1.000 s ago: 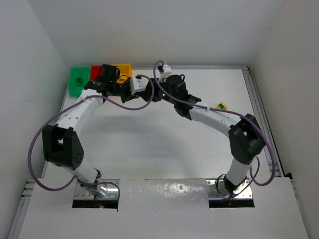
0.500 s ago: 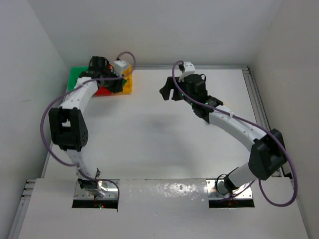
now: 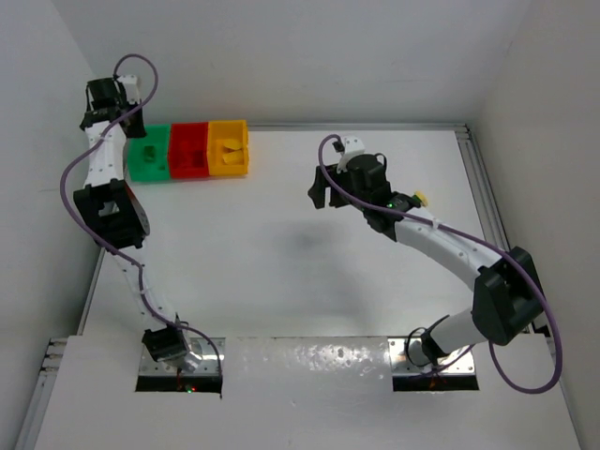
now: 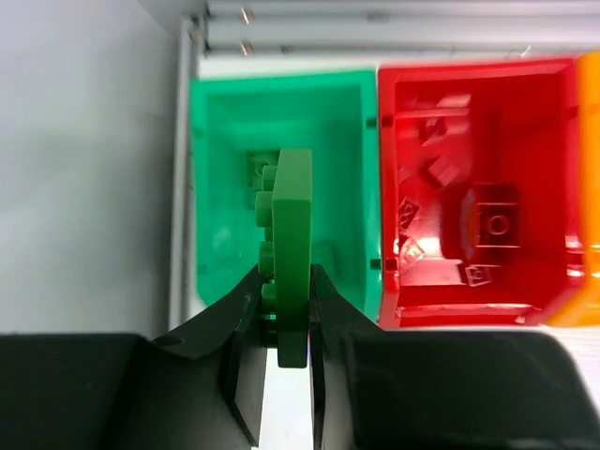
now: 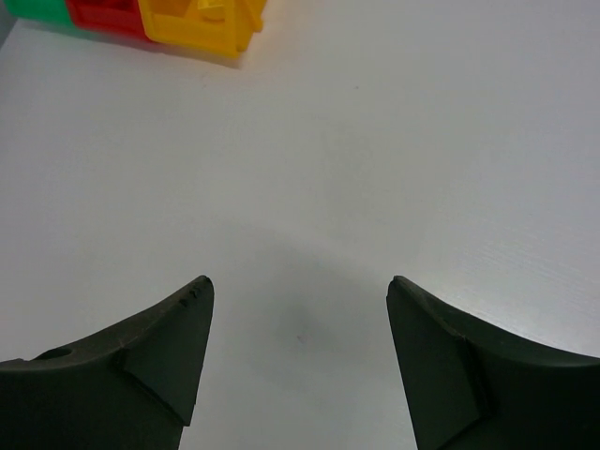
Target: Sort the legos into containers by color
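The flat green lego (image 4: 292, 225) still hangs above the container of its own color, so the left gripper will next lower it toward the green container's bottom and open.
My left gripper (image 4: 284, 270) is shut on a flat green lego (image 4: 292, 225), held on edge above the near side of the green container (image 4: 216, 187). In the top view that arm reaches up along the left wall to the green container (image 3: 148, 161). The red container (image 4: 473, 67) beside it holds several red legos (image 4: 495, 223). The yellow container (image 3: 228, 147) ends the row and has yellow pieces inside. My right gripper (image 5: 300, 286) is open and empty over bare table; in the top view the right gripper (image 3: 319, 192) hangs mid-table.
A small yellow lego (image 3: 419, 198) lies on the table beside the right forearm. The side wall stands close on the left of the green container. Metal rails run behind the row of containers. The yellow container (image 5: 202, 28) shows far off in the right wrist view.
The left arm swung from over the red and yellow containers to the far left above the green one. The right gripper drew back from the containers to mid-table and opened wider.
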You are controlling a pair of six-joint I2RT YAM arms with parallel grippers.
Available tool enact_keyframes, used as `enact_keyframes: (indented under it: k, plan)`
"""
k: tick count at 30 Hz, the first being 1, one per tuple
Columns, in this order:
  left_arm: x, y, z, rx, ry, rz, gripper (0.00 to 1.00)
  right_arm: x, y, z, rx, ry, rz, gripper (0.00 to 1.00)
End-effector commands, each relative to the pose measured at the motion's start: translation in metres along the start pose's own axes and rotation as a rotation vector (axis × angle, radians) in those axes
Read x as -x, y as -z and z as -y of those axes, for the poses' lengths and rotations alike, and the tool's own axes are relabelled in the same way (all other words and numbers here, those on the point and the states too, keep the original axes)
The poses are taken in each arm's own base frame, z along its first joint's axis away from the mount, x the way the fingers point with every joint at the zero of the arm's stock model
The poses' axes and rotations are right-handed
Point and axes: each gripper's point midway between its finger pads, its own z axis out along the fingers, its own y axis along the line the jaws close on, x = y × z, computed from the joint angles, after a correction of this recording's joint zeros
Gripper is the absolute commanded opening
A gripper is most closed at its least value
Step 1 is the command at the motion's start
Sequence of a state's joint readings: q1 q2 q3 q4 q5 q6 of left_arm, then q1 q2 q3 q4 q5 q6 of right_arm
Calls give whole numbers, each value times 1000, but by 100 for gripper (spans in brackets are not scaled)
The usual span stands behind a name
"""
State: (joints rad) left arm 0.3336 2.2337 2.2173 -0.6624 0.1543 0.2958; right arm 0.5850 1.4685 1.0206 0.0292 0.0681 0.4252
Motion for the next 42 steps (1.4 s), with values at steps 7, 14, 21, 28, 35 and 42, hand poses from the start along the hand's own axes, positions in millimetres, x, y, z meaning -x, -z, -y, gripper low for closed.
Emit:
enact_keyframes:
  k: [7,14,21,28,35,42]
  plan:
    - [-34,-39,-8,60,21,-49,0,58,7,-31,106,83,51,73]
    - [-57,-53,-4,54,42,-67,0,92,0,-46,132,59,67,72]
    - [-70,-79,-9,74,25,-93,28,117,11,-51,130,54,102,72]
    - [-26,-55,-12,118,4,11,60,118,24,-45,105,82,97,72]
    - [24,-9,-11,127,-8,120,57,90,39,38,-226,35,-62,45]
    - [66,52,45,-128,-65,227,56,44,75,177,-630,-253,-182,85]
